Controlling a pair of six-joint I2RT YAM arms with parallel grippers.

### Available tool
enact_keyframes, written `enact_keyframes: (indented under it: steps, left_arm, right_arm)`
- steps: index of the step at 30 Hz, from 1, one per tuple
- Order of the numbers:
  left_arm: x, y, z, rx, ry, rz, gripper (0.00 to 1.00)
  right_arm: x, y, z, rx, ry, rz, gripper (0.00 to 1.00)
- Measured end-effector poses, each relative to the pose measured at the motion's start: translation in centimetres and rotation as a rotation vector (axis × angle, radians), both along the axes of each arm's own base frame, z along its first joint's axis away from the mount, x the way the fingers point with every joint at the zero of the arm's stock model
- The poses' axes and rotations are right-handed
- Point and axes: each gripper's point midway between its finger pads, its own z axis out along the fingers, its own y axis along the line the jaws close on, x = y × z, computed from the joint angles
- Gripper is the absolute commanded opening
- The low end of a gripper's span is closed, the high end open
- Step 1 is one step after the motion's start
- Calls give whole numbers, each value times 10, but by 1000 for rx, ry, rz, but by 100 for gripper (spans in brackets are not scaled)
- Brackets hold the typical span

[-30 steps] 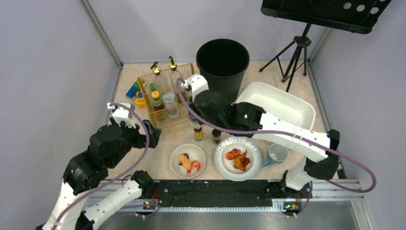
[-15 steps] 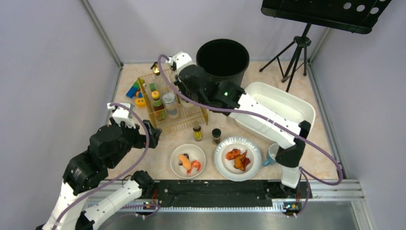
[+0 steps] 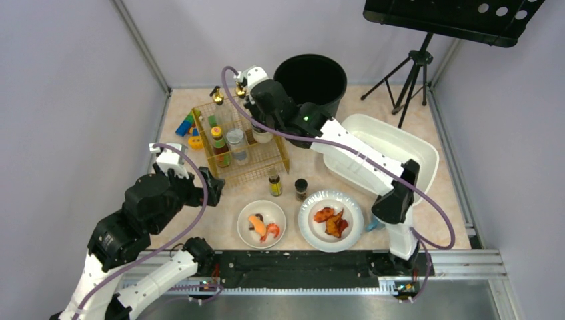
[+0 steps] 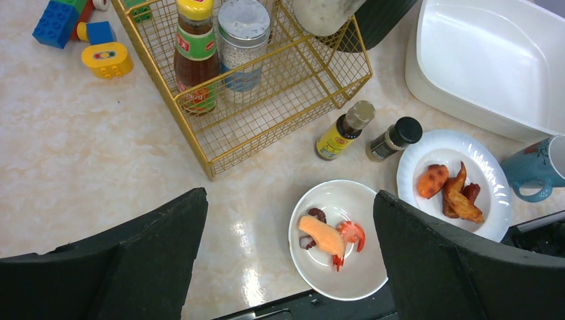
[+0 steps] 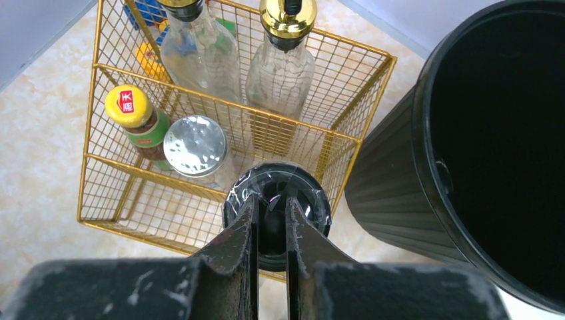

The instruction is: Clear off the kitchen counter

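My right gripper needs to lower the pale jar into the empty basket space beside the silver-lidded jar and let go of its black lid, since that space is below the gripper.
The kitchen counter (image 3: 440, 220) is beige and speckled. My right gripper (image 5: 271, 200) is shut on the black lid of a pale jar (image 5: 310, 203). It holds that jar (image 3: 262, 135) up over the right front part of the gold wire basket (image 3: 253, 172). My left gripper (image 4: 290, 197) hangs open and empty, high above the near left of the counter. A white bowl (image 4: 373, 280) with seafood pieces shows between its fingers, far below. On the counter stand a yellow-labelled bottle (image 3: 274, 183), a black-capped shaker (image 3: 301, 189) and a plate (image 3: 356, 220) of fried pieces.
A black bin (image 3: 310, 83) stands right of the basket, close to the held jar. A white tub (image 3: 393, 150) sits at the right and a blue mug (image 4: 533, 167) beside the plate. Several bottles (image 5: 280, 73) stand in the basket. Toy blocks (image 3: 188, 127) lie to its left.
My right arm has swung from the basket's front right corner toward the back left, carrying the jar, and now holds it over the basket. The left arm has not moved.
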Motion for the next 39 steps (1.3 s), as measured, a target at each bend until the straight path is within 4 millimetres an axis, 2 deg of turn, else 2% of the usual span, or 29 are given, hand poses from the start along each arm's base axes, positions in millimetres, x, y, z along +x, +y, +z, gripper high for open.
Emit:
enact_keyframes:
  steps: [6, 14, 19, 23, 29, 33, 39]
  left_arm:
    - [0, 0, 0, 0, 0, 0, 99]
    - [0, 0, 0, 1, 1, 0, 99]
    - [0, 0, -1, 2, 2, 0, 99]
    - [0, 0, -1, 3, 3, 0, 99]
    - [0, 0, -1, 3, 3, 1, 99]
    - [0, 0, -2, 3, 3, 1, 99]
    - [0, 0, -3, 5, 6, 1, 99]
  right_arm:
    - [11, 8, -13, 4, 12, 12, 0]
    - [22, 16, -8, 49, -13, 22, 0]
    - [32, 11, -14, 53, -8, 9, 0]
    - [39, 7, -28, 36, 12, 0, 0]
    - [46, 6, -65, -1, 61, -4, 0]
    - [51, 8, -83, -11, 78, -7, 0]
    - [54, 9, -95, 0, 93, -15, 0]
